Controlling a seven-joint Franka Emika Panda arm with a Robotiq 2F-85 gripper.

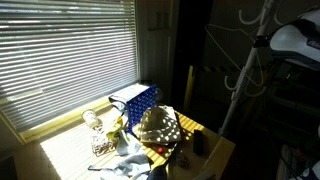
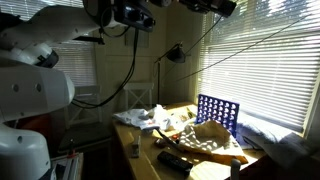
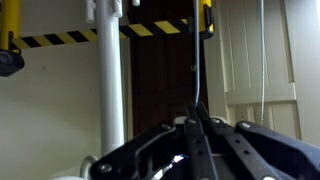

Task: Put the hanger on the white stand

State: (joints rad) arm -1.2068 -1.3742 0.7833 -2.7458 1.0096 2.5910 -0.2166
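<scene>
The hanger (image 3: 197, 60) is already held high beside the stand's curved arms, so my gripper will next go down a little along the white stand's upper pole (image 3: 110, 70) and let go of the hanger.
In the wrist view my gripper (image 3: 197, 128) is shut on the hanger (image 3: 197, 60), whose thin pale wire runs straight up from between the fingers. The white stand (image 3: 110, 70) rises as a slim white pole just left of the wire, apart from it. In an exterior view the white stand (image 1: 243, 85) leans up to curved arms at the top, and my gripper (image 1: 263, 42) is high beside its upper part, with the hanger's faint wire (image 1: 228, 42) to its left. In an exterior view my gripper (image 2: 225, 8) is at the top edge, and a thin line of the hanger (image 2: 262, 43) slants below it.
A cluttered table (image 1: 205, 135) holds a blue grid rack (image 1: 135, 100), a patterned cloth heap (image 1: 160, 125) and small items. Window blinds (image 1: 60, 50) are behind it. A black-and-yellow striped bar (image 3: 60, 38) crosses behind the stand. A white door (image 3: 265, 60) is beyond.
</scene>
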